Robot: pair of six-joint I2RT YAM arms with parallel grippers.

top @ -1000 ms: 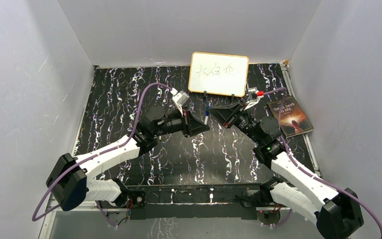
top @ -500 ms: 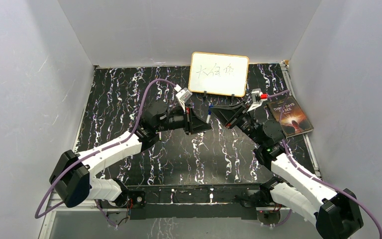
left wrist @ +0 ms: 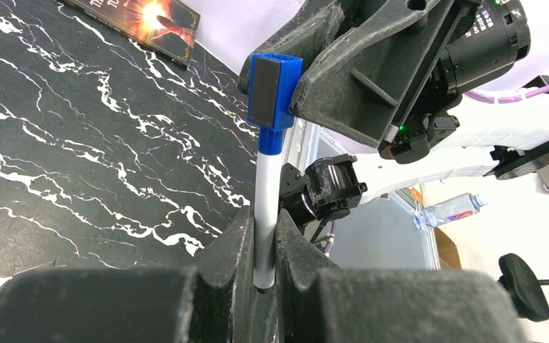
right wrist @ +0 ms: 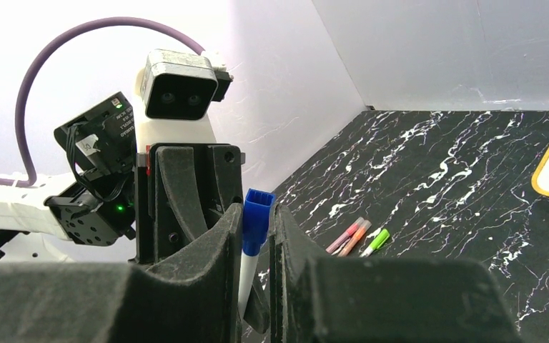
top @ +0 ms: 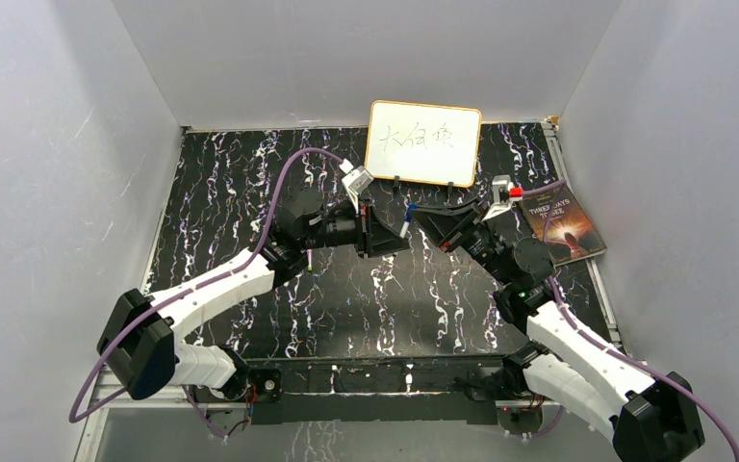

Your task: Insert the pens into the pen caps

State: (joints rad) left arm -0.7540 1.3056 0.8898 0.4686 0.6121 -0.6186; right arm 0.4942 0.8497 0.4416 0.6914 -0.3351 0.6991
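The white pen (top: 405,219) has its blue cap on, so I will lower my left gripper to the left in the top view and let go of the white pen beside the green-capped marker.
A white pen (left wrist: 264,207) stands between my two grippers in mid-air, its tip inside a blue pen cap (left wrist: 275,93). My left gripper (left wrist: 263,221) is shut on the lower end of the pen. My right gripper (right wrist: 256,214) is shut on the blue cap (right wrist: 257,214), with the white pen (right wrist: 246,275) hanging below it. In the top view the left gripper (top: 388,239) and the right gripper (top: 423,218) meet over the middle of the table, the pen (top: 405,219) between them. Three more markers lie on the table: pink (right wrist: 343,236), orange (right wrist: 358,234) and green-capped (right wrist: 377,241).
A whiteboard (top: 423,142) with writing leans at the back of the table. A book (top: 560,226) lies at the right edge and also shows in the left wrist view (left wrist: 143,18). Grey walls close in three sides of the black marble table (top: 221,202).
Both grippers have shifted slightly toward the far right, with pen and cap still held between them. The right wrist has stayed at the same height and the pen tilts a little more.
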